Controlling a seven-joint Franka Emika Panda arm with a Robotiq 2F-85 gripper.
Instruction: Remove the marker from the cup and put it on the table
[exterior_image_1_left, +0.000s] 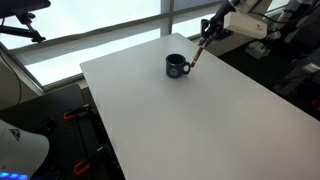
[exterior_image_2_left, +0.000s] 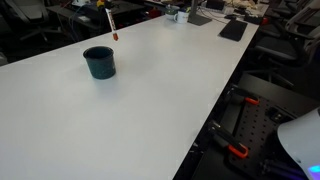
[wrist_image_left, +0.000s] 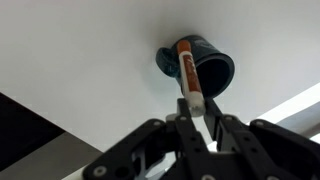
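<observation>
A clear place is below my gripper, outside the cup. My gripper should next move down toward the bare tabletop (exterior_image_1_left: 195, 86) beside the cup's handle to let go of the marker (exterior_image_1_left: 201, 52).
The dark mug-shaped cup (exterior_image_1_left: 177, 66) stands upright on the white table (exterior_image_1_left: 200, 120), near its far end; both exterior views show it (exterior_image_2_left: 99, 62). My gripper (exterior_image_1_left: 210, 28) is shut on the upper end of the reddish marker (exterior_image_1_left: 201, 52), which hangs tilted in the air. In an exterior view the marker (exterior_image_2_left: 110, 22) is clear of the cup, above and just behind it. In the wrist view my gripper (wrist_image_left: 192, 108) clamps the marker's pale end; the marker (wrist_image_left: 185, 68) points toward the cup (wrist_image_left: 212, 70) below.
A flat dark object (exterior_image_2_left: 233, 30) and small clutter (exterior_image_2_left: 180, 14) lie at the table's far end. The table edge (exterior_image_1_left: 100, 110) drops to floor equipment. Windows run behind the table, and the robot base (exterior_image_1_left: 245, 22) is well away from the cup.
</observation>
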